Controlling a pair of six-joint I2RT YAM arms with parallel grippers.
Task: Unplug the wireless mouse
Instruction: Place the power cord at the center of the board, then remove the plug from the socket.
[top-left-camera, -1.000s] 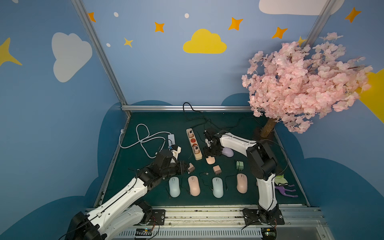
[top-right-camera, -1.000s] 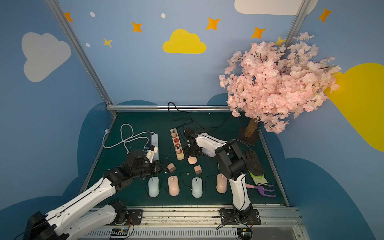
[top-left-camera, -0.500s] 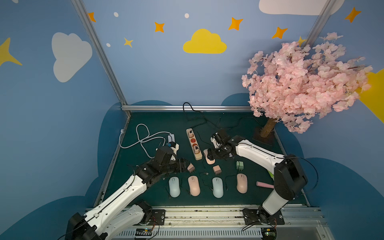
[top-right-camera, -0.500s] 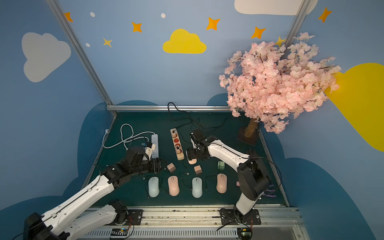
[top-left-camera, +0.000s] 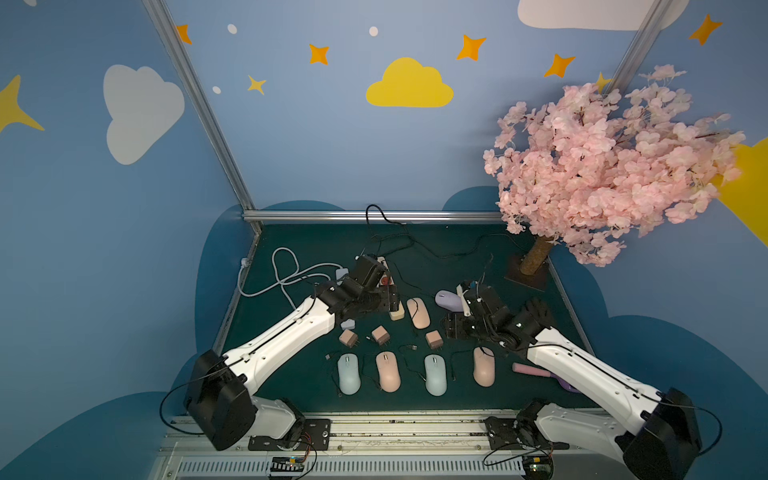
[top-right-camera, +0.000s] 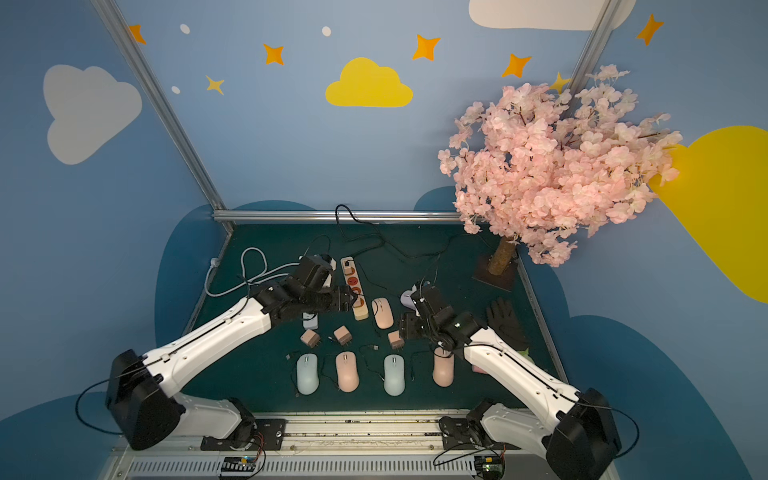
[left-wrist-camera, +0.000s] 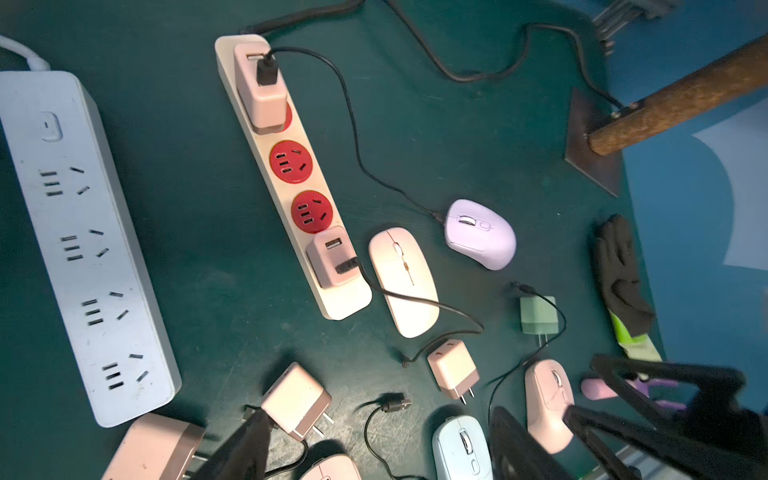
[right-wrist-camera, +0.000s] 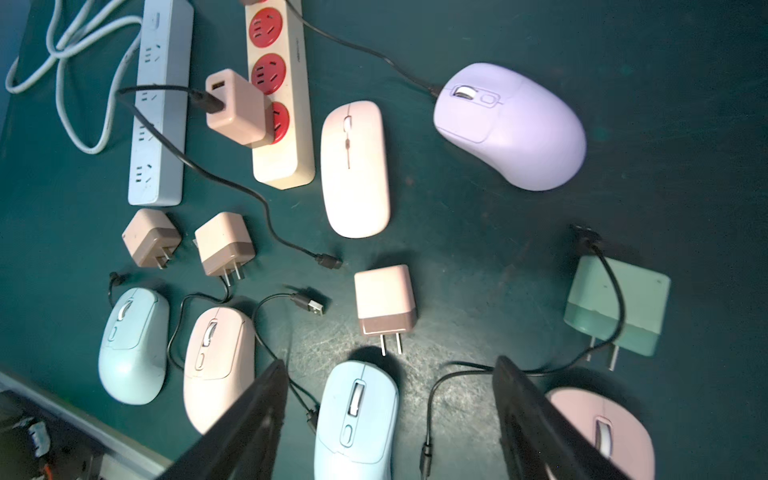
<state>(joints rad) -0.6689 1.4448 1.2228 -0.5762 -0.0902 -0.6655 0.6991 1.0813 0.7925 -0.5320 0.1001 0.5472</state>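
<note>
The pink charger in the nearest socket (left-wrist-camera: 333, 257) sits below and outward of my left gripper, so that gripper should move outward and down and turn to straddle it.
A flat pink wireless mouse (right-wrist-camera: 355, 170) lies beside the near end of the beige power strip (left-wrist-camera: 345, 303). A pink charger (left-wrist-camera: 330, 257) sits in the strip's nearest socket, and its black cable ends loose on the mat (right-wrist-camera: 328, 262), joined to no mouse. The purple mouse (right-wrist-camera: 511, 124) has a cable in its front that runs to the far charger (left-wrist-camera: 259, 87). My left gripper (top-left-camera: 392, 301) hovers open by the strip's near end. My right gripper (right-wrist-camera: 390, 424) is open above a light blue mouse (right-wrist-camera: 353, 419), to the right of the flat mouse.
A white power strip (left-wrist-camera: 83, 249) lies left of the beige one. Several mice (top-left-camera: 388, 372) and loose chargers (top-left-camera: 380, 334) fill the front. A green charger (right-wrist-camera: 617, 305), a black glove (top-right-camera: 505, 320) and the tree trunk (top-left-camera: 536, 259) stand on the right.
The left gripper has opened and moved right toward the strip's near end. The right gripper has drawn back from the flat pink mouse toward the front right and opened wider.
</note>
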